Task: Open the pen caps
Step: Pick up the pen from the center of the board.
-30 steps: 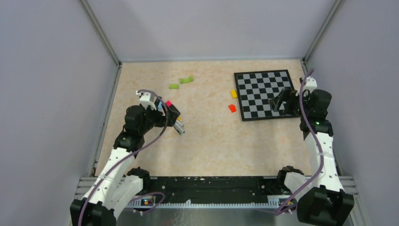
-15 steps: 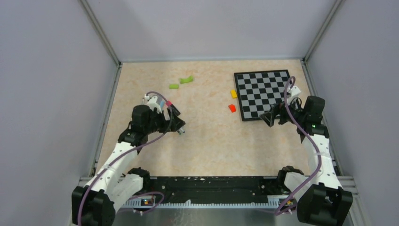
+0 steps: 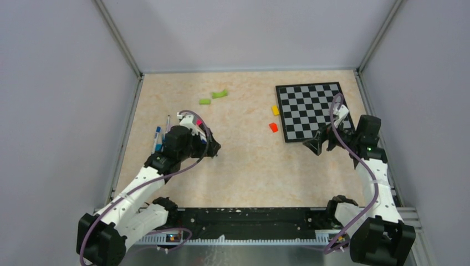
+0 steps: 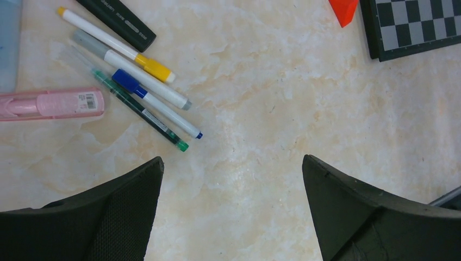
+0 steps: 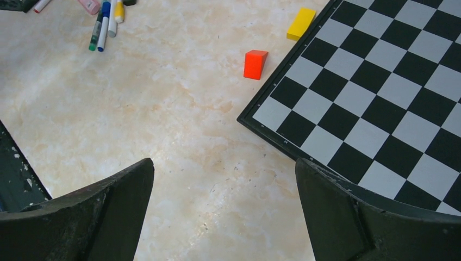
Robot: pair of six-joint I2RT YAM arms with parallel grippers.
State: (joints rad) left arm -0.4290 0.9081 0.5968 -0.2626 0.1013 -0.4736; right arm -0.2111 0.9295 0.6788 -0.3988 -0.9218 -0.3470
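I should lower my left gripper to the left in its wrist view next and turn it so its fingers are on both sides of the green pen's labelled body (image 4: 153,119). The thin green pen slants that way below it.
Several pens (image 4: 136,81) lie side by side on the table in the upper left of the left wrist view. Among them are a white one with a yellow cap (image 4: 155,69), one with a blue cap (image 4: 126,82), a thin green pen (image 4: 142,110), a black marker (image 4: 117,19) and a pink highlighter (image 4: 51,103). My left gripper (image 4: 232,160) is open and empty, just right of and below them. My right gripper (image 5: 224,162) is open and empty over bare table beside the chessboard corner. The pens also show far off in the right wrist view (image 5: 104,24). In the top view my left gripper (image 3: 208,147) covers most of them.
A chessboard (image 3: 313,111) lies at the back right. An orange block (image 3: 273,127) and a yellow block (image 3: 275,110) sit by its left edge. Two green pieces (image 3: 220,94) lie at the back. More pens (image 3: 158,137) lie left of my left arm. Walls close in both sides.
My left arm has swung right and lower over the pens, uncovering more pens to its left. My right gripper has moved left off the chessboard towards the table's middle.
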